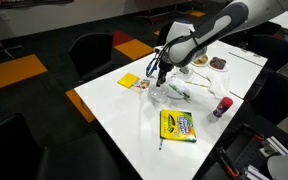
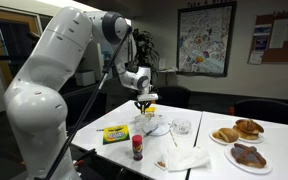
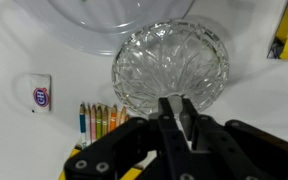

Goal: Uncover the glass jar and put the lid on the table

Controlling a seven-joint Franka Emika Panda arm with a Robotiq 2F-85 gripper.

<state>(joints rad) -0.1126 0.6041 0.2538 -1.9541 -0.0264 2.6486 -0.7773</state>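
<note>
My gripper should next move the cut-glass lid (image 3: 171, 62) down onto the white tabletop beside the colored pencils and release it, because the lid still hangs above the table.
In the wrist view a round cut-glass lid (image 3: 171, 62) is held in my gripper (image 3: 174, 108). The fingers are drawn close together on its near part, with only a thin gap between them. In both exterior views my gripper (image 1: 159, 75) (image 2: 144, 102) hangs pointing down, holding the clear glass lid (image 1: 162, 96) (image 2: 152, 125) near the middle of the white table (image 1: 134, 120) (image 2: 209, 165). The lid can be seen as clear glass right under my gripper in the exterior views.
A crayon box (image 1: 177, 124) (image 2: 115, 133) and a purple-and-red bottle (image 1: 222, 106) (image 2: 137, 148) stand close by. Crumpled tissue (image 2: 184, 158), a second small glass (image 2: 181, 126), plates of pastries (image 2: 239, 131), yellow notes (image 1: 129, 80) and a clear plate rim (image 3: 114, 25) are around.
</note>
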